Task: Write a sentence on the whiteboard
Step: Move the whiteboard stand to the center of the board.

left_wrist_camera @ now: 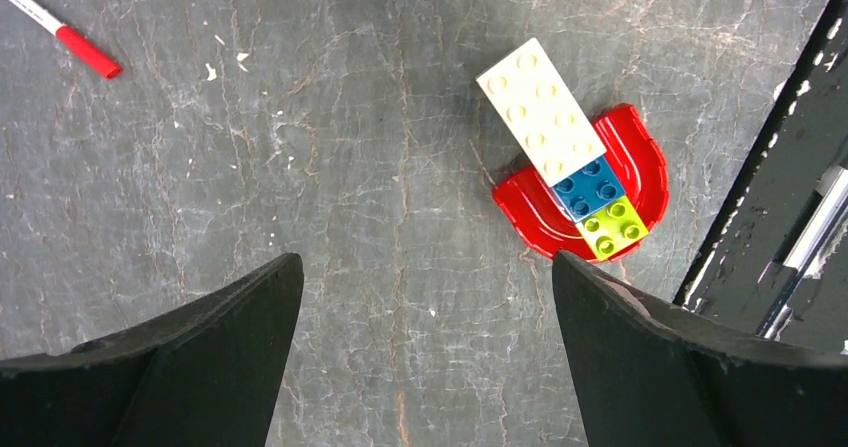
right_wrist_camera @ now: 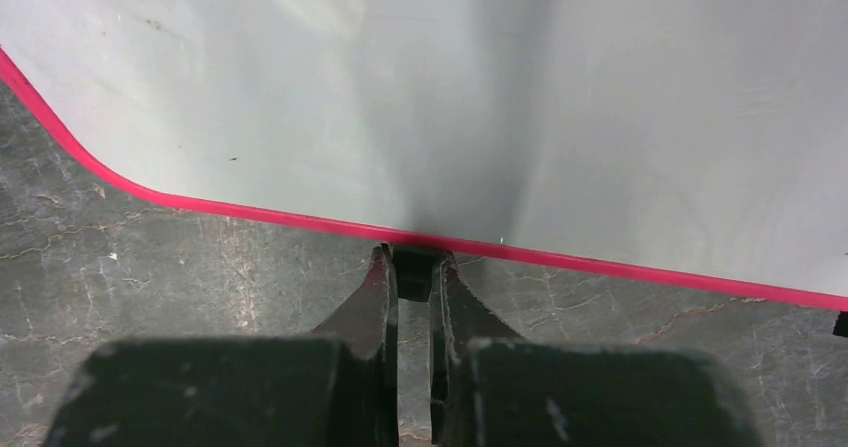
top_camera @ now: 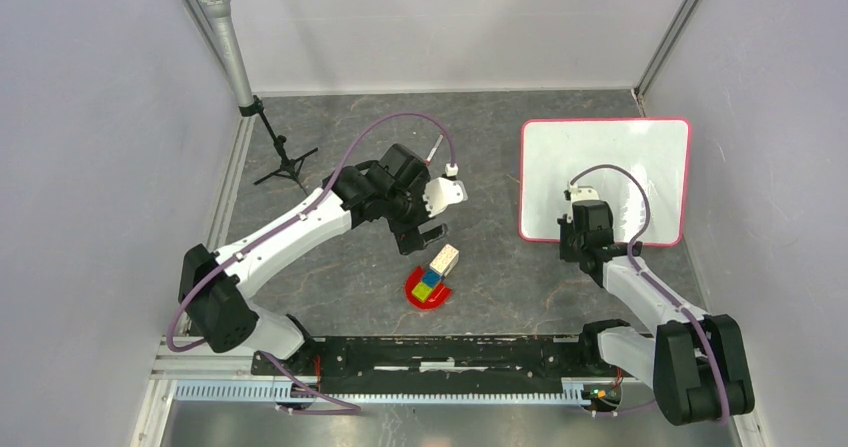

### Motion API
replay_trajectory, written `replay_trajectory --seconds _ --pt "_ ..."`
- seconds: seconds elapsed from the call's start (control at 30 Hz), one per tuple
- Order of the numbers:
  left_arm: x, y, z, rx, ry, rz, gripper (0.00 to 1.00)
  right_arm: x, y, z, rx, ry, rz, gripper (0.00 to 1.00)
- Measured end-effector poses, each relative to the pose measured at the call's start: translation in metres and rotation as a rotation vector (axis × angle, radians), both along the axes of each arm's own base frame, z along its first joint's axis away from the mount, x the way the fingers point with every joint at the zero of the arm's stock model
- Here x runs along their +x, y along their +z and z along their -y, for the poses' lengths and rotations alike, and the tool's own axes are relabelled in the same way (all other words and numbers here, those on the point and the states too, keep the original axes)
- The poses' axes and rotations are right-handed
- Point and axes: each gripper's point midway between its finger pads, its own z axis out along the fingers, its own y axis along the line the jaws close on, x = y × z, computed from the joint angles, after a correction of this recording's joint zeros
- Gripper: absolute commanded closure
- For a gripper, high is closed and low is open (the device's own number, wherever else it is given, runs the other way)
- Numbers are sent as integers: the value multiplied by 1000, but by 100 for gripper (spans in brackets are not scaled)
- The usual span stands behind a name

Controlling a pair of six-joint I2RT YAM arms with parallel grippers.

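Note:
My right gripper is holding the whiteboard (top_camera: 620, 162), which lies off-center, so next I should drag it left in the top view toward the red curved piece (top_camera: 428, 288) and let go.
The whiteboard (top_camera: 620, 162) lies flat at the right of the table, white with a red-pink border. In the right wrist view its surface (right_wrist_camera: 450, 87) is blank. My right gripper (right_wrist_camera: 412, 257) is shut on a small black clip (right_wrist_camera: 413, 270) at the board's near edge; in the top view it (top_camera: 578, 237) sits at the board's near left part. A white marker with a red cap (left_wrist_camera: 62, 31) lies on the table. My left gripper (left_wrist_camera: 425, 259) is open and empty above bare table; in the top view it (top_camera: 428, 229) hangs at mid-table.
A red curved piece carrying white, blue and green bricks (top_camera: 432, 279) lies just in front of the left gripper, also in the left wrist view (left_wrist_camera: 580, 177). A microphone on a tripod (top_camera: 262, 117) stands at the back left. A silver strip is part of the black base rail.

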Motion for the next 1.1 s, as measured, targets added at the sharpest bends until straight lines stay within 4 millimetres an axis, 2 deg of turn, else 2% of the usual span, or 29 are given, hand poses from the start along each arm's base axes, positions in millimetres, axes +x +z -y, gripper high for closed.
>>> replay_trajectory --seconds 0.2,0.47,0.67,0.8,1.03,1.1 --pt "11 6 -8 -17 50 -2 0 1 0 -15 17 64 27 100" --pt "8 7 -12 -18 49 -23 0 -14 0 -75 151 331 22 100" --pt "2 11 -14 -9 42 -43 0 -29 0 -101 183 466 17 100" --pt "-5 17 -4 -16 -20 -23 0 -37 0 -116 196 536 9 100" --pt "-51 18 31 17 -246 13 0 -42 0 -133 185 605 15 100" --pt "-53 24 40 8 -268 21 0 -43 0 -136 181 613 19 100"
